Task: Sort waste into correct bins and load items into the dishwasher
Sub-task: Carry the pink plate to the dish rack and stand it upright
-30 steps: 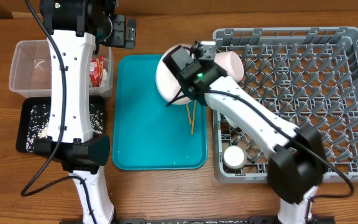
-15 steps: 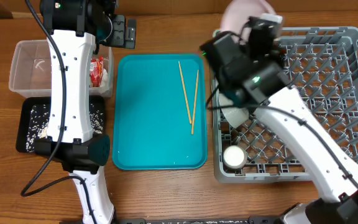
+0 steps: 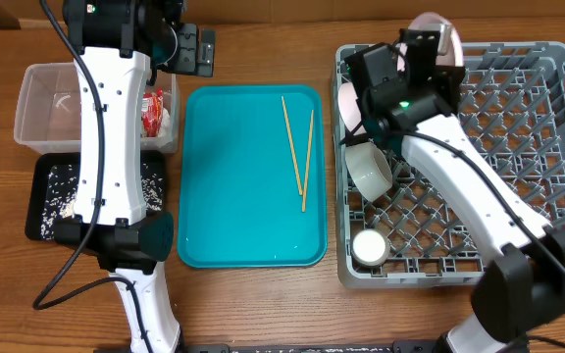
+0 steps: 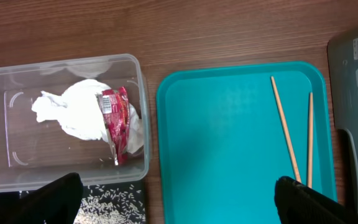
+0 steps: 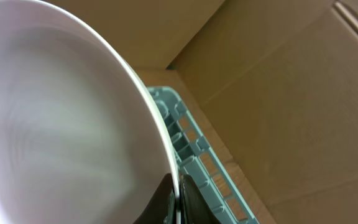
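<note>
I need to lower my right gripper until the upright plate stands in the grey dish rack (image 3: 557,157), before I release the plate's rim.
My right gripper (image 3: 430,44) is shut on the rim of the pale pinkish-white plate (image 3: 439,34), held on edge over the back left of the grey dish rack (image 3: 557,157). In the right wrist view the plate (image 5: 61,118) fills the left side, my fingers (image 5: 178,196) pinching its rim. A pale bowl (image 3: 369,169) and a small white cup (image 3: 368,246) sit in the rack. Two wooden chopsticks (image 3: 297,149) lie on the teal tray (image 3: 243,235). My left gripper (image 4: 173,202) is open and empty above the tray's left edge. Napkin (image 4: 79,115) and red wrapper (image 4: 118,118) lie in the clear tub (image 4: 5,174).
The black tray (image 3: 42,230) with white rice scraps lies in front of the clear tub at the far left. Brown cardboard (image 5: 291,93) stands behind the rack. The left arm's white links run down the left side of the table.
My right gripper lifted the plate off the teal tray, carried it right and lowered it over the back left of the rack. The chopsticks it covered now show. The left arm has not moved.
</note>
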Available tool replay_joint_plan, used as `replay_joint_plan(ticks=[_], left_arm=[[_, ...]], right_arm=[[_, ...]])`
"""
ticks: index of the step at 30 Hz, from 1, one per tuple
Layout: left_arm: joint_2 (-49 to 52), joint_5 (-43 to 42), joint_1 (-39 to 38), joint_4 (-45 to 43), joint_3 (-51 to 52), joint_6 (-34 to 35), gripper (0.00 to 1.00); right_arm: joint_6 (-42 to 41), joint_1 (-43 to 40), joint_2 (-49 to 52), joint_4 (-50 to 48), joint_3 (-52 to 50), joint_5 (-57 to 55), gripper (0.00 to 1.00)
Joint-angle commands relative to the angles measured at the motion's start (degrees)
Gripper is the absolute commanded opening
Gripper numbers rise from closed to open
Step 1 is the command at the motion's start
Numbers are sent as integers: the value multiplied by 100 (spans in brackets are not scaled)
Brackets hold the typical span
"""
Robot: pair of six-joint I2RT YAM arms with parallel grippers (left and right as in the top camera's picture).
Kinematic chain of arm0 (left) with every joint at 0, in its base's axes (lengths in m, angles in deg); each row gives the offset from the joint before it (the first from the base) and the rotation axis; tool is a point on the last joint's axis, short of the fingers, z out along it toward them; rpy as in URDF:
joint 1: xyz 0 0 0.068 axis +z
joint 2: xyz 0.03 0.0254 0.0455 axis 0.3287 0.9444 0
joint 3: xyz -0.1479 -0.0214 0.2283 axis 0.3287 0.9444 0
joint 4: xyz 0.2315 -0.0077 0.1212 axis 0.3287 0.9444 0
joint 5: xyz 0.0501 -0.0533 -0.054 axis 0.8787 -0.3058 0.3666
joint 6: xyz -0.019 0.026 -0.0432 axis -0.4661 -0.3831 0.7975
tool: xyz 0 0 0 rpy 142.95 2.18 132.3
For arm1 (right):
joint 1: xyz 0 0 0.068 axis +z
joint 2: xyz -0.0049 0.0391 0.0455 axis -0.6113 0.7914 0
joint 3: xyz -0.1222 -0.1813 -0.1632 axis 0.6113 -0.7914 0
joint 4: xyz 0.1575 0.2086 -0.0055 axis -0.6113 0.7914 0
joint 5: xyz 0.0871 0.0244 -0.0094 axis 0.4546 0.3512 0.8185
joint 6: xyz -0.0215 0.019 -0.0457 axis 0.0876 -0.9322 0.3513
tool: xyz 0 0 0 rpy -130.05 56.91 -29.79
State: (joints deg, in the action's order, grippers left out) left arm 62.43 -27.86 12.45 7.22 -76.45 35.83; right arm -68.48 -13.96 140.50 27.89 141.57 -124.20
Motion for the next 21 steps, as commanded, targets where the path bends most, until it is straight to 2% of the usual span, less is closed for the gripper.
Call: replay_joint_plan(ticks=[1, 10, 13, 15, 17, 18, 21], left_arm=[[-57, 42, -2, -4, -105, 76, 100], [-57, 42, -2, -4, -105, 76, 100], [-57, 42, -2, -4, -105, 76, 100], [-57, 42, -2, -4, -105, 76, 100], [-57, 42, -2, -4, -105, 76, 100], [-57, 42, -2, -4, -105, 76, 100], [-57, 42, -2, -4, -105, 76, 100]], right_arm=[[184, -219, 170, -103, -35, 52, 4], [186, -516, 197, -140, -127, 1307, 6], [179, -516, 197, -140, -264, 1670, 24], [9, -516, 197, -142, -271, 1956, 47], [-188, -516, 195, -157, -243, 1971, 61], [-214, -503, 192, -160, -205, 1985, 66], [-216, -483, 129, -66, -2, 2260, 69]])
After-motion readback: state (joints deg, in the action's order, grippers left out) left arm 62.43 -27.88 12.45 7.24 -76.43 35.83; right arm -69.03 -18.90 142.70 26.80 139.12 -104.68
